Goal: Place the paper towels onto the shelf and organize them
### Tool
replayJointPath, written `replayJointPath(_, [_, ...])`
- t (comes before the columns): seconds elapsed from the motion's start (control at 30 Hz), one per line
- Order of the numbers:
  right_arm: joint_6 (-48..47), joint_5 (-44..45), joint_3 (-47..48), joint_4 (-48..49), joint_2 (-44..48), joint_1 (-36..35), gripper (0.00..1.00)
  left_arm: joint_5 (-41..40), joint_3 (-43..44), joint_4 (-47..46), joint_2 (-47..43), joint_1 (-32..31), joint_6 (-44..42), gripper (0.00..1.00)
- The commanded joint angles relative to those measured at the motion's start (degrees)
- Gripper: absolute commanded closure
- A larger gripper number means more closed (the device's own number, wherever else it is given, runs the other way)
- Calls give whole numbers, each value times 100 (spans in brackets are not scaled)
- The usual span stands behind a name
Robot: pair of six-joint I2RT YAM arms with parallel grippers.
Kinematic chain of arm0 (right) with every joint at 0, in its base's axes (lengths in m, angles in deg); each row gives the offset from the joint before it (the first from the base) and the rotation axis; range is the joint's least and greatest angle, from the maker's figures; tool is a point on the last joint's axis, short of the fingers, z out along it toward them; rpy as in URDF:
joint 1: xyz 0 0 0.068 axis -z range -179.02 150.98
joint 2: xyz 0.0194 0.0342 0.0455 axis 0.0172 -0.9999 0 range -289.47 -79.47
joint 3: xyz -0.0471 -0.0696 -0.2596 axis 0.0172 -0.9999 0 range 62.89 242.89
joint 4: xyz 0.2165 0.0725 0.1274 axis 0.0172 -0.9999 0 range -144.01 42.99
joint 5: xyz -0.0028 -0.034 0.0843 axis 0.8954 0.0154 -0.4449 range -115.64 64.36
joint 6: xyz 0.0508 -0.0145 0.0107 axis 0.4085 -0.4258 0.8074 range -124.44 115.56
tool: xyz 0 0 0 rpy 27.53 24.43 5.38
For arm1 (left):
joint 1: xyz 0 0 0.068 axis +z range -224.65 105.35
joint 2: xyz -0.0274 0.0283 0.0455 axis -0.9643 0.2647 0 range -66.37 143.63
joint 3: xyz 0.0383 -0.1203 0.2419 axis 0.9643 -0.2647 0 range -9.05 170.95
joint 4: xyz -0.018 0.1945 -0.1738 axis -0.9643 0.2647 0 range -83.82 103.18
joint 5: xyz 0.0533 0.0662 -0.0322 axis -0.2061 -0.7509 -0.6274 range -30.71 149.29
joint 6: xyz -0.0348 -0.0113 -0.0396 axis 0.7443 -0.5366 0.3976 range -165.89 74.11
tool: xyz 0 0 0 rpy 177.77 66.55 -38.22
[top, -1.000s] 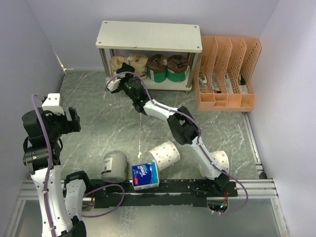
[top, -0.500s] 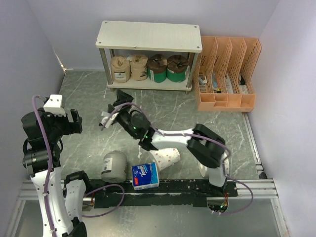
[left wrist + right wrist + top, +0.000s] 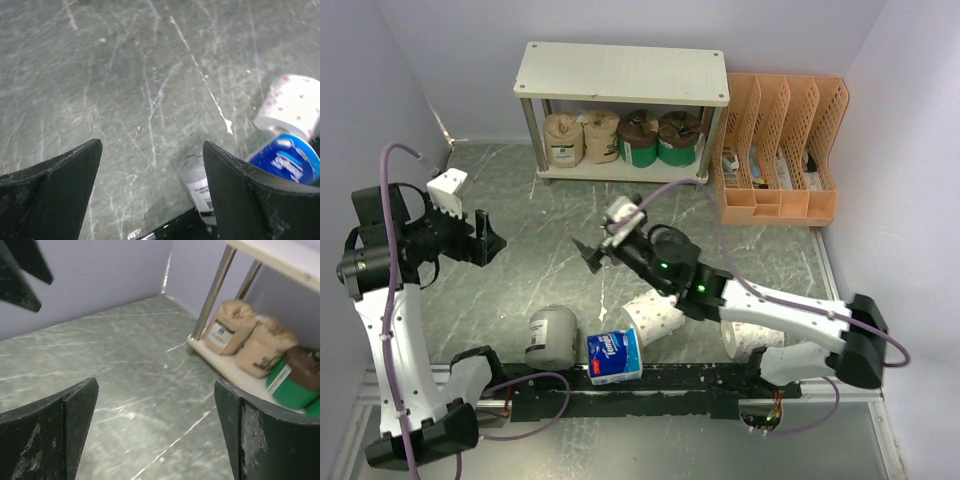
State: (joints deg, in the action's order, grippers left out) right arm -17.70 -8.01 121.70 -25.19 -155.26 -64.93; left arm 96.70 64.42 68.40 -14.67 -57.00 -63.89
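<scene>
The shelf-facing end of the grey roll is clear on open floor. I need to swing my left gripper back and down next, turning toward the front bar, onto the grey roll's shelf-facing end (image 3: 555, 315) (image 3: 189, 161).
The shelf (image 3: 620, 72) stands at the back. Its lower tier (image 3: 225, 367) holds two tan rolls (image 3: 563, 138) (image 3: 602, 135) and two brown-and-green rolls (image 3: 640, 138) (image 3: 678, 138). A grey roll (image 3: 552, 336), a blue-and-white pack (image 3: 615, 356) and a white dotted roll (image 3: 655, 315) lie near the front rail. Another white roll (image 3: 745, 335) is partly hidden behind my right arm. My right gripper (image 3: 592, 252) is open and empty over the mid floor, facing left. My left gripper (image 3: 485, 240) is open and empty at the left, above the floor (image 3: 152, 145).
An orange perforated organizer (image 3: 780, 150) stands right of the shelf. A black rail (image 3: 650, 385) runs along the front edge. Walls close in on the left, back and right. In the left wrist view the grey roll (image 3: 200, 185) shows beside my right finger.
My right arm has drawn back from the shelf's left end to the mid floor, empty. My left gripper has swung out to the right and now points toward the middle.
</scene>
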Motion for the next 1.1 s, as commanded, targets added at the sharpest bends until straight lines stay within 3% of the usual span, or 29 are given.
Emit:
replayJointPath(0.0, [1710,-423,-641,-653,1015,195,0,1045,901,1660,1003,45,-1629,6])
replayJointPath(0.07, [2166,-489,-699,-843,1431,453,0,694,958,1911,1576,-107,-1895,6])
replayJointPath(0.2, [2738,-478,-653,-1483,1996,839,0,-923,130,1792,2220,-2220,-2021,6])
replayJointPath(0.37, [3042,-93,-870,-1981,2538,862,0,-1166,-464,1245,2506,-3550,-1879,6])
replayJointPath(0.63, [3359,139,-888,-2470,2700,869,0,-233,-749,1073,3179,-3663,-2568,7])
replayJointPath(1.07, [3334,49,-789,-2540,2314,866,0,161,-739,1429,3970,-3677,-3250,7])
